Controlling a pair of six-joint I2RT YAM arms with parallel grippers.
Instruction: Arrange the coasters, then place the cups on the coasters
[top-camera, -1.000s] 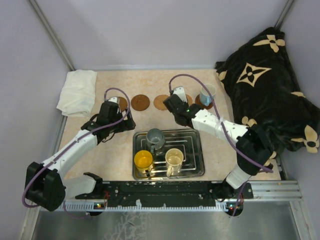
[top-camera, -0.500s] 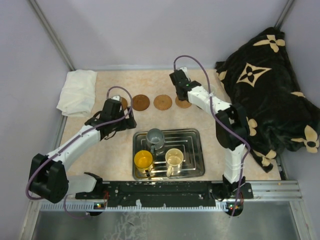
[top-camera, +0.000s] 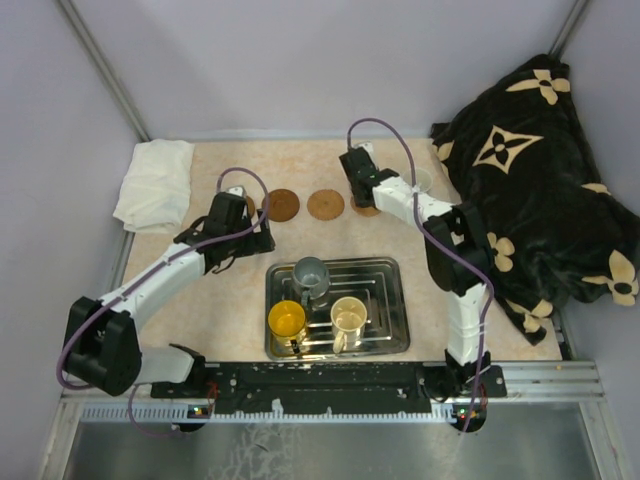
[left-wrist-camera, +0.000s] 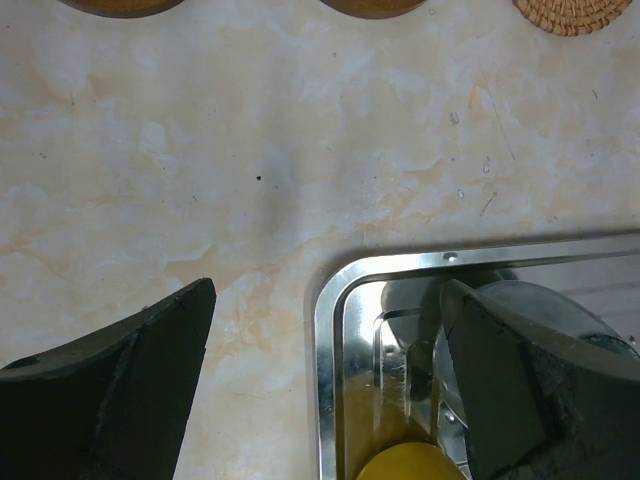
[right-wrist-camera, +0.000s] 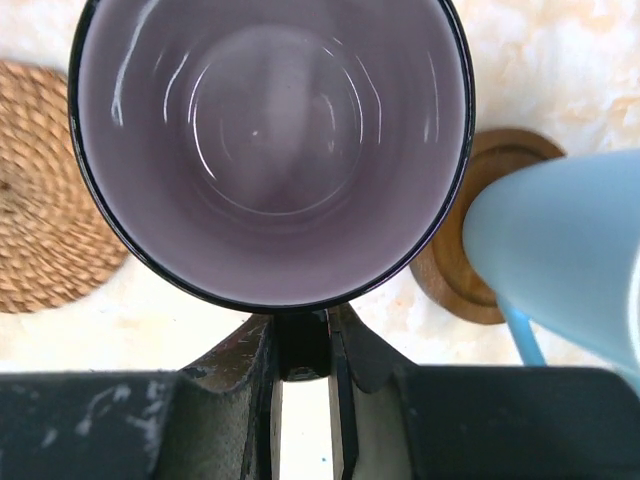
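Note:
I will next bring the purple cup back and down onto the half-covered coaster (top-camera: 363, 209) below with my right gripper and let it go, because the light blue cup is on another coaster.
My right gripper (right-wrist-camera: 302, 350) is shut on the handle of the purple cup (right-wrist-camera: 270, 140), which hangs upright over the table between a woven coaster (right-wrist-camera: 40, 200) and a wooden coaster (right-wrist-camera: 480, 250). On that wooden coaster stands the light blue cup (right-wrist-camera: 560, 270). From above, the right gripper (top-camera: 358, 180) covers the purple cup. Three brown coasters (top-camera: 283, 205) (top-camera: 326, 204) lie in a row left of it. My left gripper (top-camera: 248, 232) is open and empty over the tray's far left corner. The grey cup (top-camera: 311, 272), orange-yellow cup (top-camera: 287, 320) and cream cup (top-camera: 348, 317) stand in the tray.
The ridged metal tray (top-camera: 385, 270) sits at the near middle; its rim (left-wrist-camera: 325, 310) lies between the left fingers (left-wrist-camera: 150, 370). A white cloth (top-camera: 155, 185) lies at the far left. A black patterned blanket (top-camera: 540, 180) fills the right side.
The right arm has swung from the tray's far edge to the back row, carrying the purple cup. The left gripper has edged right toward the tray, staying open.

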